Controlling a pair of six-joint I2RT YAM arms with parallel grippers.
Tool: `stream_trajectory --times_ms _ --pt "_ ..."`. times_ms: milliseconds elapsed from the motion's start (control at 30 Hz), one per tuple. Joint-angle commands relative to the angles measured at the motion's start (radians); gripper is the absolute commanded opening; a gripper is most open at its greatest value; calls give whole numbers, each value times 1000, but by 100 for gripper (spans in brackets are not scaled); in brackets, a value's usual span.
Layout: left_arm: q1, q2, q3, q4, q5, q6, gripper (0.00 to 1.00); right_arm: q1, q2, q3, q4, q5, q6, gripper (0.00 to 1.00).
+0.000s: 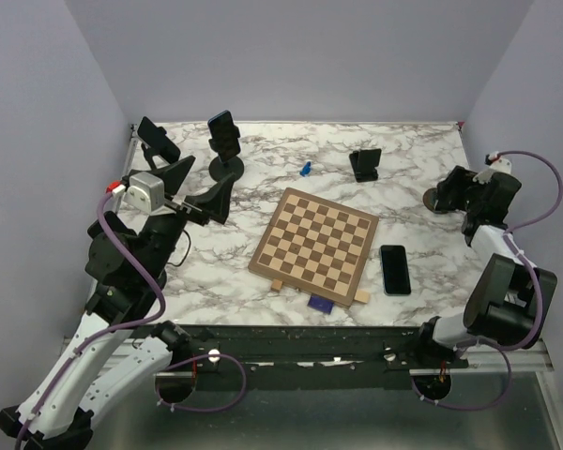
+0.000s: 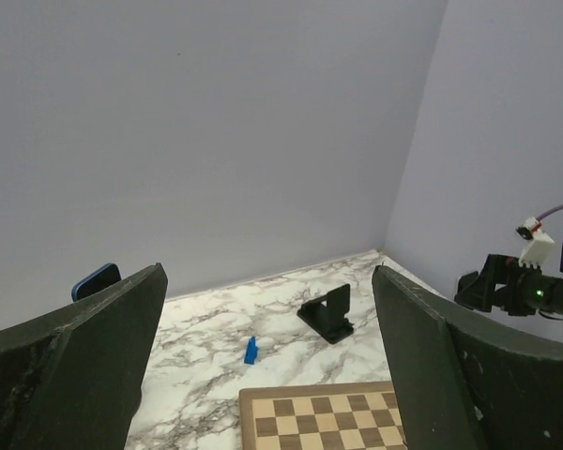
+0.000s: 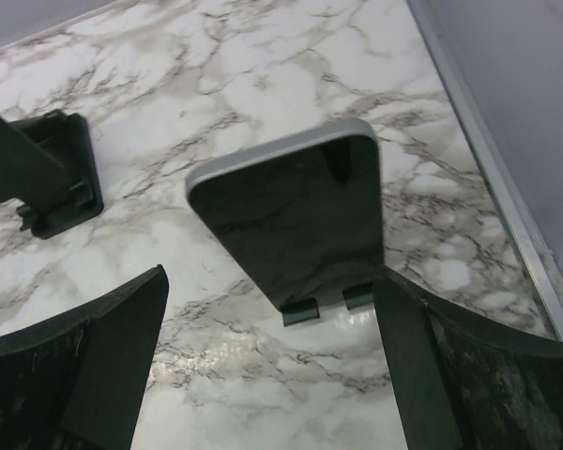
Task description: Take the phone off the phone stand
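My right gripper should next turn square to the phone's silver edge and move in around the phone's long sides, because the phone's edge runs at a slant across the right wrist view.
In the right wrist view a dark phone [image 3: 296, 220] with a silver edge leans upright on a phone stand whose two small lips [image 3: 310, 310] hold its lower edge. My right gripper [image 3: 270, 286] is open, one finger on each side of the phone's lower end, not touching it. In the top view this right gripper [image 1: 453, 193] is at the table's far right, covering most of that stand [image 1: 438, 200]. My left gripper [image 1: 202, 187] is open and empty, raised over the left side; it shows open in its wrist view [image 2: 269, 281].
A chessboard [image 1: 314, 239] lies mid-table. A loose phone [image 1: 394, 269] lies flat to its right. An empty black stand [image 1: 364, 164] is at the back, also in the right wrist view [image 3: 38, 173]. Two more phones on stands [image 1: 223, 136] [image 1: 159, 141] stand back left. A small blue piece [image 1: 304, 169] lies nearby.
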Motion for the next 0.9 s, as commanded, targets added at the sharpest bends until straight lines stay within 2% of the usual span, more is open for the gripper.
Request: stream_trajectory --times_ms 0,100,333,867 --pt "-25 -13 -15 20 -32 36 98 -22 64 80 20 -210 -175 96" --pt "-35 -18 -18 24 -36 46 99 -57 93 90 -3 -259 -198 98" --pt "-55 -20 -23 32 -41 60 99 -58 115 114 -58 -190 -266 100" --pt "-67 -18 -29 40 -46 85 98 -60 241 226 -126 -225 -337 100"
